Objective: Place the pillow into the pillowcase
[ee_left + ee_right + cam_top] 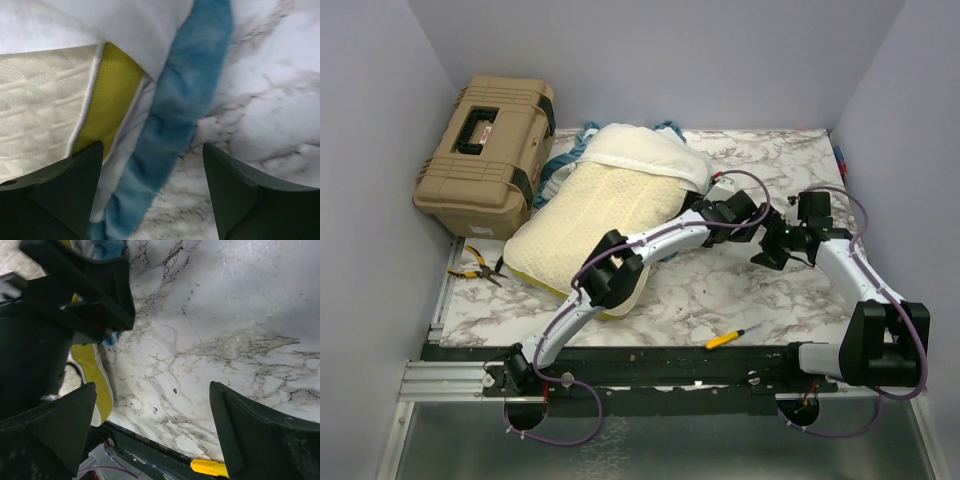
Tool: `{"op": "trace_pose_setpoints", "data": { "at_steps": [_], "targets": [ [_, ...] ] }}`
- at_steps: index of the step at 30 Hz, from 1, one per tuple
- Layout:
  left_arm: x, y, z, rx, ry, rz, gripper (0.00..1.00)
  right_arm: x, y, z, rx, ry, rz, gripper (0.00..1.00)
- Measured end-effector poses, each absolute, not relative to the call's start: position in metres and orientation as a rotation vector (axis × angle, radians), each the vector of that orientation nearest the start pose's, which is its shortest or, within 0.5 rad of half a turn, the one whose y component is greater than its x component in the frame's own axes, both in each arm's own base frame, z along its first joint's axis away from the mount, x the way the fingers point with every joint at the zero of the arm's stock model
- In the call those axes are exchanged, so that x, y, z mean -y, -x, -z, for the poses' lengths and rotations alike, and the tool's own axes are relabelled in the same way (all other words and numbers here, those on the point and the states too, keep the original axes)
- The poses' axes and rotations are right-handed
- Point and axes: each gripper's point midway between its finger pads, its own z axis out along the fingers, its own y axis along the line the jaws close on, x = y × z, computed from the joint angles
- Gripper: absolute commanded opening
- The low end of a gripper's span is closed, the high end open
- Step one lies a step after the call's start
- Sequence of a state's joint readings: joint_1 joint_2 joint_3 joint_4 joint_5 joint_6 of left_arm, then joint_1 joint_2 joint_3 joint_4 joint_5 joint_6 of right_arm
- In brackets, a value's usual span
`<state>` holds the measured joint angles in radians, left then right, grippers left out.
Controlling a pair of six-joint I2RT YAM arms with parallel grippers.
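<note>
The mustard band (112,95) shows bare beside the pillowcase's white fabric (125,25), so my left gripper moves to the left in the top view next and closes on it.
The cream quilted pillow (590,215) lies at the table's left centre. The pillowcase (645,155) covers its far end, white inside showing and blue trim (582,135) at the back. My left gripper (708,205) is open and empty at the pillow's right edge. In the left wrist view its jaws (151,150) straddle the blue ruffled trim (185,100), beside the pillow's mustard band (112,95) and under the white pillowcase fabric (125,25). My right gripper (775,245) is open and empty over bare marble (152,386), just right of the left gripper.
A tan toolbox (485,155) stands at the back left. Pliers (480,262) lie left of the pillow. A yellow-handled screwdriver (728,338) lies near the front edge and shows in the right wrist view (210,467). A metal rail (650,365) runs along the front.
</note>
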<state>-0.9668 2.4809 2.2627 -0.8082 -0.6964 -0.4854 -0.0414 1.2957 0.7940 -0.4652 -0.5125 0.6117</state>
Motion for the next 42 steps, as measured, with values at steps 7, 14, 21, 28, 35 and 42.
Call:
{"op": "trace_pose_setpoints", "data": {
  "at_steps": [7, 14, 21, 28, 35, 42],
  "targets": [
    [0.355, -0.438, -0.041, -2.307, -0.147, -0.335, 0.48, -0.098, -0.301, -0.113, -2.495, -0.598, -0.902, 1.00],
    [0.279, -0.473, -0.047, -2.362, 0.015, -0.376, 0.00, -0.104, -0.311, -0.113, -2.502, -0.558, -0.959, 0.99],
    [0.264, -0.457, -0.123, -2.320, 0.011, -0.279, 0.00, -0.111, -0.332, -0.109, -2.505, -0.545, -1.040, 0.99],
    [0.229, -0.430, -0.247, -2.200, 0.097, -0.033, 0.00, -0.133, -0.371, -0.116, -2.467, -0.498, -1.145, 0.99],
    [0.204, -0.399, -0.274, -2.193, 0.114, 0.113, 0.00, -0.197, -0.388, -0.118, -2.460, -0.392, -1.299, 1.00],
    [0.212, -0.356, -0.253, -2.275, 0.055, 0.274, 0.00, -0.231, -0.418, -0.117, -2.383, -0.462, -1.459, 1.00]
  ]
}}
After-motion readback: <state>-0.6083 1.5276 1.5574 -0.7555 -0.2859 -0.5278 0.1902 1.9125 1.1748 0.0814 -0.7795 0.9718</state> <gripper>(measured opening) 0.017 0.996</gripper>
